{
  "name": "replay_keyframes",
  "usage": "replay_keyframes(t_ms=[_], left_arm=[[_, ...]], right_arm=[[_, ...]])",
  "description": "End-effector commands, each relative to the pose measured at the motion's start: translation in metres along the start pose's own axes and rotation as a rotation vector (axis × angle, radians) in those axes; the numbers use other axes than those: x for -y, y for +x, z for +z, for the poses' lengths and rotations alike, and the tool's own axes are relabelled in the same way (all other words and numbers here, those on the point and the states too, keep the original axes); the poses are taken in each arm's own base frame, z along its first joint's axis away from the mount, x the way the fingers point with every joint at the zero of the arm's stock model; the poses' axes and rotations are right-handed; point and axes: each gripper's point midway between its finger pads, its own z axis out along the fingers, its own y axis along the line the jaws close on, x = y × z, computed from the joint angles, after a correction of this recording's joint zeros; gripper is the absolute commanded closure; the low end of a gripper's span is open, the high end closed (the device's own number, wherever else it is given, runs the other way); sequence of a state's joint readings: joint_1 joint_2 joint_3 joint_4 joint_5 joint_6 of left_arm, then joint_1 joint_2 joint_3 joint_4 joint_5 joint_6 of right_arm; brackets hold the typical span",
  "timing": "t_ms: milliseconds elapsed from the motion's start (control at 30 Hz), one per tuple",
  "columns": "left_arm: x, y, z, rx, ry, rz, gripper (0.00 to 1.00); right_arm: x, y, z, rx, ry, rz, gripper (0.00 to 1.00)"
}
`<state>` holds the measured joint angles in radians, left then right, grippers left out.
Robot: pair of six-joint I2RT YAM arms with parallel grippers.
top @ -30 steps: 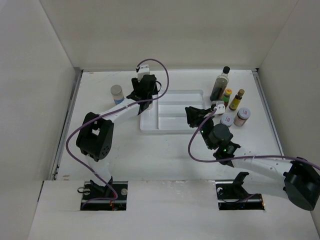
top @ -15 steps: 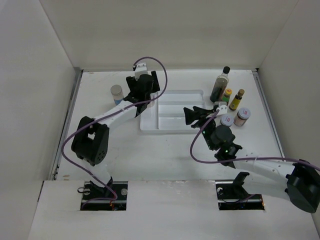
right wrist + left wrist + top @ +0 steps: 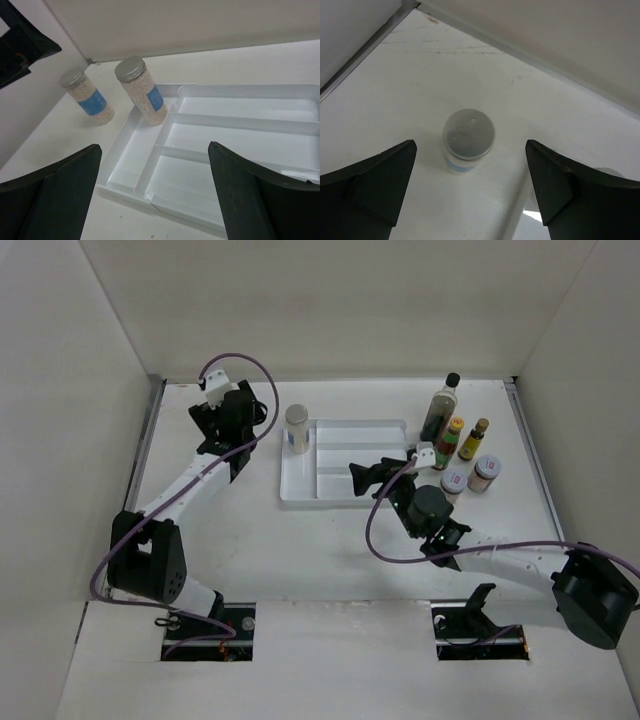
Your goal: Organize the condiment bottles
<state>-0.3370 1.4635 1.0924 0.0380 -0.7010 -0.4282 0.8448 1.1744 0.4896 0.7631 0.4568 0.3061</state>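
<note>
I should next lower my left gripper over the grey lid (image 3: pixel 469 133) and close it around the jar outside the tray, because the jar is standing upright below its open fingers.
A grey-lidded jar (image 3: pixel 297 428) (image 3: pixel 141 90) of pale grains with a blue label stands upright in the left end of the white divided tray (image 3: pixel 300 498) (image 3: pixel 125 192). A second such jar (image 3: pixel 469 137) (image 3: pixel 85 95) stands on the table left of the tray. My left gripper (image 3: pixel 222 428) (image 3: pixel 470 150) hangs open above it and hides it in the top view. My right gripper (image 3: pixel 365 472) (image 3: pixel 154 147) is open and empty over the tray's right part. The tall dark bottle (image 3: pixel 440 405), yellow-capped bottle (image 3: pixel 452 440), small yellow-labelled bottle (image 3: pixel 474 438) and two pinkish jars (image 3: pixel 454 480) (image 3: pixel 484 472) stand grouped right of the tray.
White walls close in the table at the back and both sides; the left jar stands close to the back-left corner. The right arm's elbow (image 3: pixel 435 508) lies at the table's front-right corner. Purple cables loop over both arms.
The left gripper opened, left a grey-lidded jar standing in the tray's left end, and swung left over the other jar. The right gripper opened and shifted slightly left over the tray.
</note>
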Motion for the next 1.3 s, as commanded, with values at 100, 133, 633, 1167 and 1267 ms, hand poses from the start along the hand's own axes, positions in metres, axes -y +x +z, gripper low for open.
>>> replay_keyframes(t_ms=[100,133,633,1167,1267], left_arm=[[-0.023,0.031,0.035,-0.094,-0.077,0.031,0.08],[-0.023,0.031,0.039,-0.097,-0.081,0.031,0.08],[-0.01,0.052,0.077,-0.154,-0.051,0.035,0.3],[0.021,0.027,-0.079,-0.018,0.169,0.021,0.59],[0.036,0.04,-0.102,-0.038,0.252,0.026,0.59]], right_arm=[[-0.022,-0.013,0.013,0.025,-0.059,0.004,0.04],[-0.022,-0.012,0.014,0.024,-0.06,0.001,0.04],[-0.027,-0.003,0.016,-0.001,-0.068,-0.022,0.04],[-0.019,-0.015,0.01,0.033,-0.051,0.024,0.06],[-0.012,-0.019,0.009,0.047,-0.035,0.044,0.06]])
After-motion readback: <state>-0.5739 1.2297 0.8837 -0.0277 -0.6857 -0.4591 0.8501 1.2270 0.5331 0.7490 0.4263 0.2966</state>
